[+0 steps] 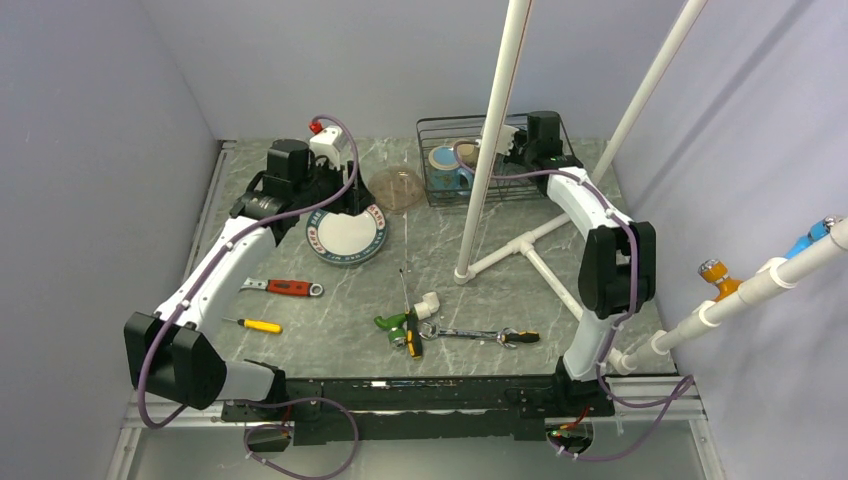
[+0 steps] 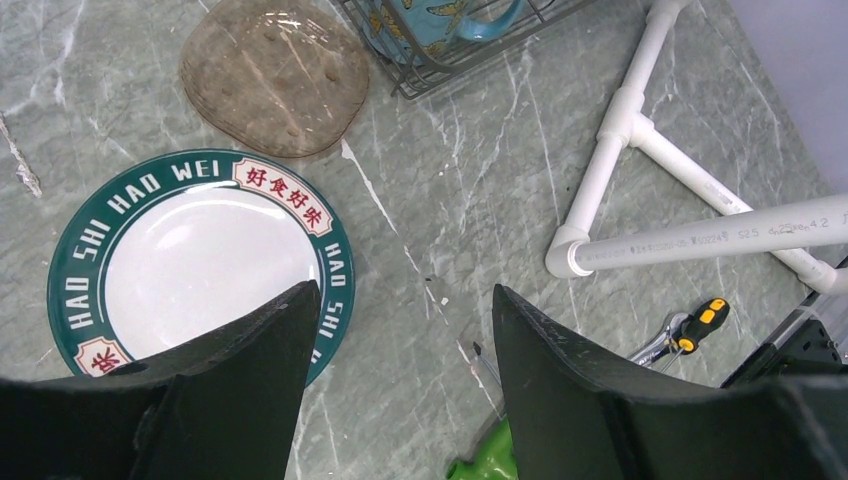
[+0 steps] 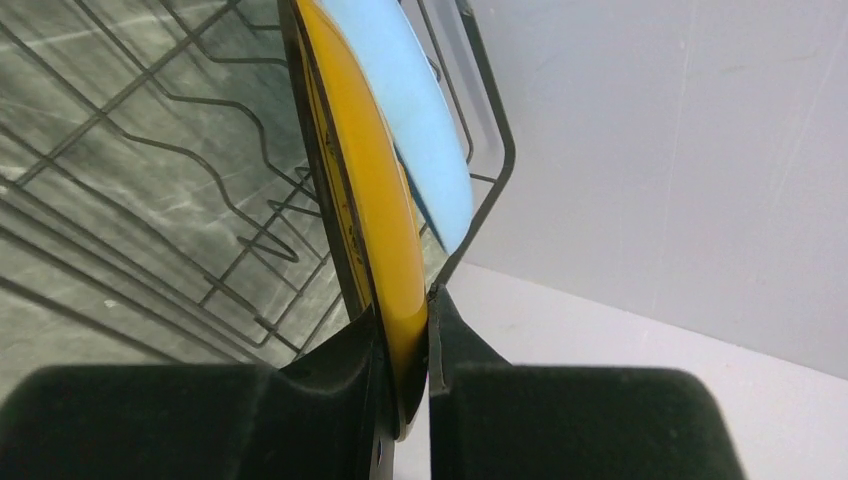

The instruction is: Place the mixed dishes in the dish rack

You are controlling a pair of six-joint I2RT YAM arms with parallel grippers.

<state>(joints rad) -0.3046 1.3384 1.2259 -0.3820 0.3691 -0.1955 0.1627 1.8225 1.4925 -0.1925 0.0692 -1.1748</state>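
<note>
The right gripper brings the yellow-centred plate (image 3: 365,190) down on edge beside the light-blue one next and releases it among the rack's wire dividers, which lie below the gripper.
The black wire dish rack (image 1: 545,185) stands at the back, with the teal mug (image 1: 445,168) inside its left end. My right gripper (image 3: 405,340) is shut on the rim of the dark yellow-centred plate (image 3: 365,190), holding it on edge inside the rack (image 3: 200,170), close beside the light-blue plate (image 3: 415,110). The white plate with the dark green rim (image 2: 190,270) lies flat on the table. The clear brownish bowl (image 2: 275,75) sits upside down between that plate and the rack. My left gripper (image 2: 405,330) is open and empty, above the plate's right edge.
A white pipe frame (image 1: 490,130) rises in front of the rack, and its base (image 1: 535,260) lies on the table. A red-handled wrench (image 1: 288,287), a yellow screwdriver (image 1: 258,325), a green tap-like fitting, a black and yellow screwdriver and a wrench (image 1: 480,335) lie near the front.
</note>
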